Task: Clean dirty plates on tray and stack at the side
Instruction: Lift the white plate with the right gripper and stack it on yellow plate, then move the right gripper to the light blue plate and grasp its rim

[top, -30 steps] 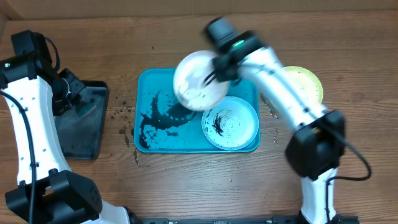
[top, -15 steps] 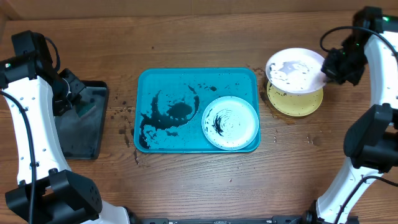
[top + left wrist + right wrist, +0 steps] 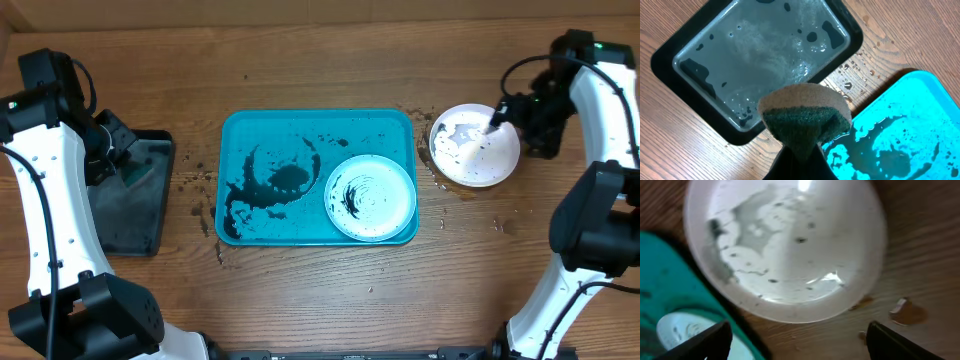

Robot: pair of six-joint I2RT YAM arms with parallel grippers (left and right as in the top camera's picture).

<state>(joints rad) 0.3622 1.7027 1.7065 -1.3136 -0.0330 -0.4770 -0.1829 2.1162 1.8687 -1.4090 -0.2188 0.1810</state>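
Observation:
I will move my right gripper across and down onto the mint plate's rim where it faces the white plate. The smeared mint plate is below my right gripper, to its left in the overhead view.
The turquoise tray [image 3: 280, 130] lies mid-table, smeared with black. On its right half rests a pale mint plate [image 3: 370, 197] with dark smears. A white plate [image 3: 475, 145], speckled and wet, sits on the yellow-green plate right of the tray. My right gripper [image 3: 503, 113] hovers over that plate's far right rim, open and holding nothing. In the right wrist view the white plate [image 3: 785, 245] fills the top, with my fingertips [image 3: 705, 341] wide apart below it. My left gripper [image 3: 800, 152] is shut on a green and tan sponge [image 3: 807, 117] above the black tray.
A black tray [image 3: 130, 215] holding cloudy water [image 3: 755, 55] stands at the left. Dark specks dot the wood [image 3: 200, 195] between the two trays. Crumbs and wet spots lie near the white plate [image 3: 907, 311].
My right arm carried the white plate from over the tray to the right, set it down on the yellow-green plate there and opened. The left arm stayed still.

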